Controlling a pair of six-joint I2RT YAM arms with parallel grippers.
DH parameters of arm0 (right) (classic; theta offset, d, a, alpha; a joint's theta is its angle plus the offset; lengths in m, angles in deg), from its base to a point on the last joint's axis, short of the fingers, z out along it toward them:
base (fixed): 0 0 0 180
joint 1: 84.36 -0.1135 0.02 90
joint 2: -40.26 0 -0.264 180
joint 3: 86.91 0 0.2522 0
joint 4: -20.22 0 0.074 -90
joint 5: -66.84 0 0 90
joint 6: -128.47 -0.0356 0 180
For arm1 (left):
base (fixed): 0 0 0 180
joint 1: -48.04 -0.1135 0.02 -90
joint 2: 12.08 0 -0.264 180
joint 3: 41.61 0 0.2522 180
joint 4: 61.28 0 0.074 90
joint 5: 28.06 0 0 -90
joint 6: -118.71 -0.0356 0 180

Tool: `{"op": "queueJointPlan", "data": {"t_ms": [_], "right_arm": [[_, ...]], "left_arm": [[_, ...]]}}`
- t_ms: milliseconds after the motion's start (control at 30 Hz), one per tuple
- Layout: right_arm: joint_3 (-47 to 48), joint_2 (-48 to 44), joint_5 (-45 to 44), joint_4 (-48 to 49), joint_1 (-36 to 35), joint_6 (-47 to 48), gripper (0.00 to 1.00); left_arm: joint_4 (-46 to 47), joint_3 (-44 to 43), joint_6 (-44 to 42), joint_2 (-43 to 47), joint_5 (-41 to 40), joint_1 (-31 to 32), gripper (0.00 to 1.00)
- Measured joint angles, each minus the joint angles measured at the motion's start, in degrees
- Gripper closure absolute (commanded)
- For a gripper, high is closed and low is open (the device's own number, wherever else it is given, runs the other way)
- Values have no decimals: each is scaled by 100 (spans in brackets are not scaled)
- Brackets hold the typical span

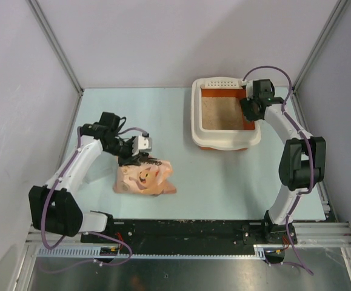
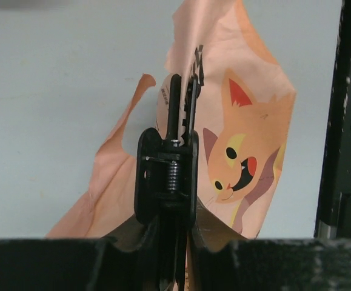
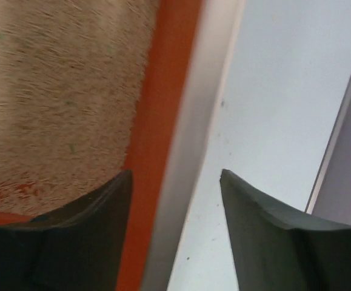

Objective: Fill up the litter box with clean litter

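Observation:
I should bring the clip and the pink bag [image 1: 145, 177] outward and across to the near corner of the litter box with my left gripper, since there is empty table between the bag and the box.
The litter box [image 1: 197, 118] stands at the back right with tan litter [image 1: 222, 112] in it. My right gripper [image 1: 248, 113] is open astride its right rim [image 3: 202, 115], one finger over the orange inner wall [image 3: 160, 109] and the litter [image 3: 60, 91], the other outside over the table. The pink bag [image 1: 145, 177] with the cartoon cat lies at the front left. My left gripper [image 1: 140, 151] is shut on a black clip [image 2: 166, 176] whose far end sits on the bag's folded edge [image 2: 248, 139].
A metal frame post and grey wall [image 3: 345, 163] stand close to the right of the litter box. Black base rails [image 1: 187, 229] run along the near table edge. Bare table [image 1: 223, 182] lies between bag and box.

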Motion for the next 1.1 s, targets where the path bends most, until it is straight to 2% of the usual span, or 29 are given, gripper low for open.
{"op": "queueJointPlan", "data": {"t_ms": [33, 133, 367, 567, 633, 733, 767, 800, 833, 900, 933, 1100], "right_arm": [[76, 0, 160, -42, -22, 50, 24], [601, -7, 678, -232, -140, 83, 18], [1172, -496, 1974, -367, -350, -66, 14], [1241, -955, 3244, -487, -387, -184, 14], [1239, -994, 3421, -529, -452, -199, 14], [1167, -994, 3550, -562, -595, -164, 15], [1117, -994, 3630, -579, -632, -146, 15], [1069, -997, 3722, -592, -656, -125, 14], [1003, -1001, 3858, -612, -691, -68, 11], [879, -1019, 4063, -638, -737, 7, 10], [815, -1025, 4148, -638, -767, 50, 10], [863, -1019, 4492, -787, -968, 529, 10]], "left_arm": [[48, -162, 168, -111, 63, 48, 100], [293, -588, 621, -461, 210, 251, 100], [973, -1692, 1274, -1523, 332, 715, 100], [1314, -2769, 1499, -2531, 238, 833, 100], [1408, -3180, 1545, -2872, 153, 839, 100], [1633, -3353, 1528, -3025, 31, 837, 100], [1652, -3353, 1517, -3025, 11, 837, 93], [1663, -3351, 1510, -3023, 7, 837, 81], [1692, -3329, 1504, -3018, 4, 837, 58], [1801, -3198, 1519, -2973, 17, 837, 45], [1878, -3097, 1604, -2918, 28, 837, 31], [1993, -2865, 2013, -2594, 232, 737, 27]]}}
